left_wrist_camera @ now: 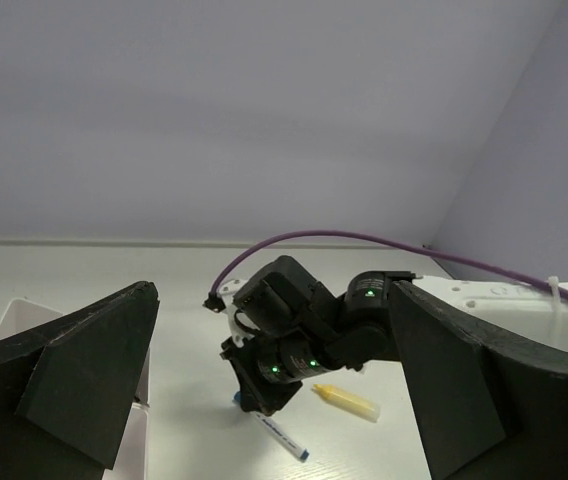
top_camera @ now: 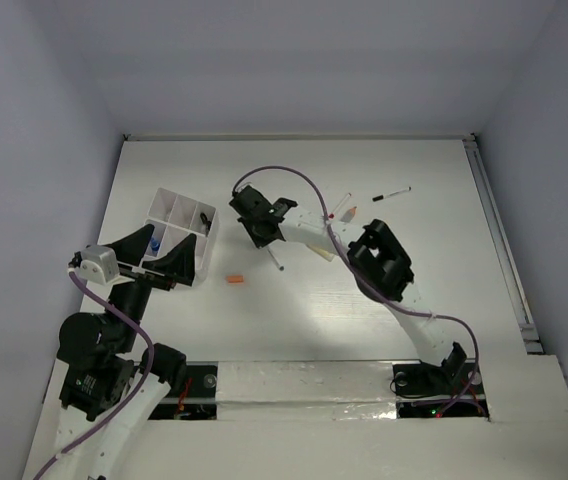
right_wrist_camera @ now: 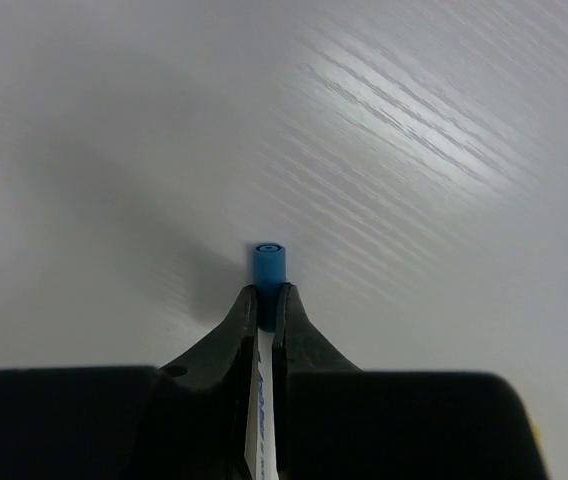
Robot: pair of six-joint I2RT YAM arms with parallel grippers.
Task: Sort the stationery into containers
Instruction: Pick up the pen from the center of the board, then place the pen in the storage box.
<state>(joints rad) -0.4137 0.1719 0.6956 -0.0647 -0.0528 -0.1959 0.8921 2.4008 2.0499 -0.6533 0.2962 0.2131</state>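
A blue-tipped item lies in the white compartment box (top_camera: 169, 203), so I should move my right gripper up, then left in the top view, over the white compartment box to release the pen there.
My right gripper (top_camera: 261, 230) is shut on a thin white pen with a blue cap (right_wrist_camera: 268, 262). It holds the pen slanted, low over the table, right of the white compartment box (top_camera: 169, 203). The left wrist view shows this gripper (left_wrist_camera: 267, 385) with the pen (left_wrist_camera: 284, 438) sticking out below it. A cream tube (left_wrist_camera: 348, 401) lies just beside it. My left gripper (top_camera: 175, 240) is wide open and empty over the near part of the box; its fingers (left_wrist_camera: 89, 375) frame the left wrist view. One compartment holds a blue-tipped item (top_camera: 152, 243).
An orange bit (top_camera: 232, 280) lies on the table near the box's right corner. A black-capped pen (top_camera: 391, 193) and small red and orange bits (top_camera: 348, 212) lie further right. The box wall (left_wrist_camera: 9, 318) shows at the left edge.
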